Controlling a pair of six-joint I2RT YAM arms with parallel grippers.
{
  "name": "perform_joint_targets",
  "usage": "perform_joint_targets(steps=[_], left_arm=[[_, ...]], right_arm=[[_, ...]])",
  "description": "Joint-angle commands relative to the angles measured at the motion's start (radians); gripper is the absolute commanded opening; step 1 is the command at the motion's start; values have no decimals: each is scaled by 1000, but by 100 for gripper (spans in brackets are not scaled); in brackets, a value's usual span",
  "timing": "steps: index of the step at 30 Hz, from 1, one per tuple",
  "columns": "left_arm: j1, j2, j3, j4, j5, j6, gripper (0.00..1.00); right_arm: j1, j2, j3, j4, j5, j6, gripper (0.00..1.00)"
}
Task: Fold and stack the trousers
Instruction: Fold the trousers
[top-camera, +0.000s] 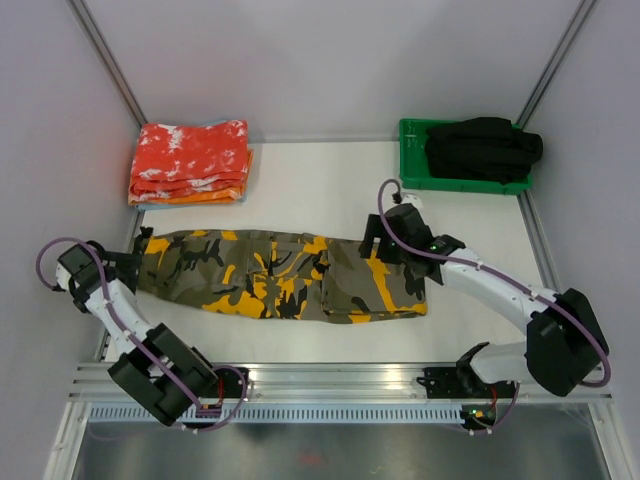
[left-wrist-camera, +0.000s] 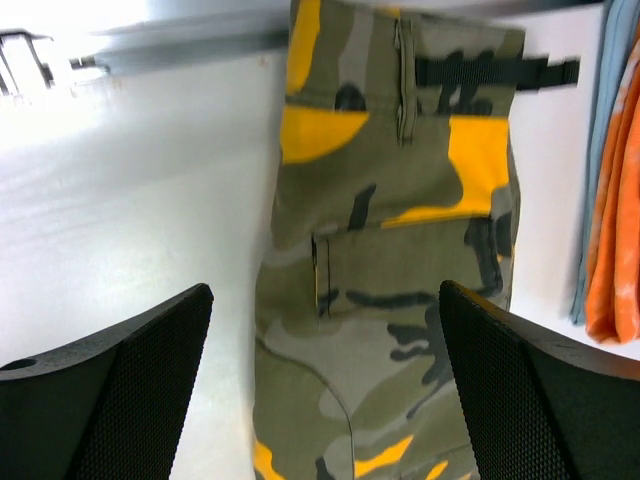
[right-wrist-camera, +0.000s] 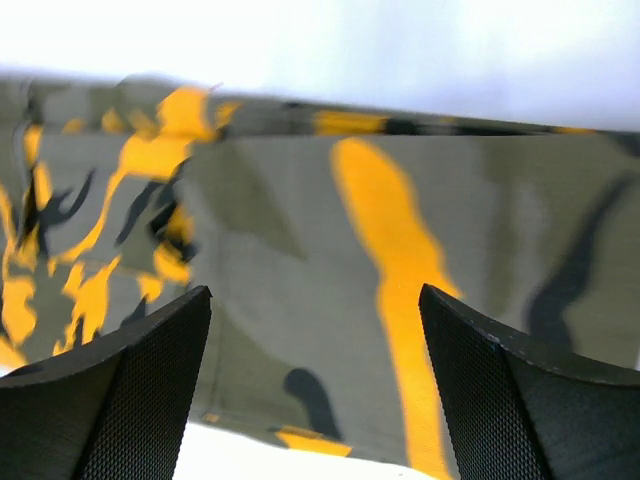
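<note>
The left gripper will next go down with open fingers onto the trousers' near edge (top-camera: 146, 284) (left-wrist-camera: 300, 135) beside the waistband, because this edge is next to bare table where one finger fits alongside.
The camouflage trousers (top-camera: 285, 275) lie flat and stretched left to right across the middle of the white table. My left gripper (top-camera: 138, 258) is open at their left end; in the left wrist view its fingers (left-wrist-camera: 120, 370) stand wide apart above the cloth (left-wrist-camera: 400, 240), holding nothing. My right gripper (top-camera: 385, 240) is open over their right end; in the right wrist view its fingers (right-wrist-camera: 510, 380) are spread above the olive and yellow cloth (right-wrist-camera: 330, 250), empty.
A stack of red-orange speckled folded cloths (top-camera: 190, 163) sits at the back left, its edge in the left wrist view (left-wrist-camera: 610, 200). A green tray (top-camera: 412, 160) with a black garment (top-camera: 482, 148) stands at the back right. Grey walls close both sides.
</note>
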Motion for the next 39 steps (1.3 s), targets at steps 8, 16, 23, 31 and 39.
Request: perform_joint_targets(steps=[8,16,23,31,39], left_arm=[[171,190,-19,309,299,135,99],[171,235,-31,407,313,157,89],[153,296,-37,401,259,178,86],[52,359,-34,410,164,191,79],[35,364,-27,372,57,195,72]], right_arm=[[-181,-169,-141,-30,23,86,91],[-192,-103,-89,-75,16,40,91],[-207,-66,-41,-61,-14,49,91],[-224,-77,-47,-62,-14,47,91],[-247,-100,-55,-66,-31,44,91]])
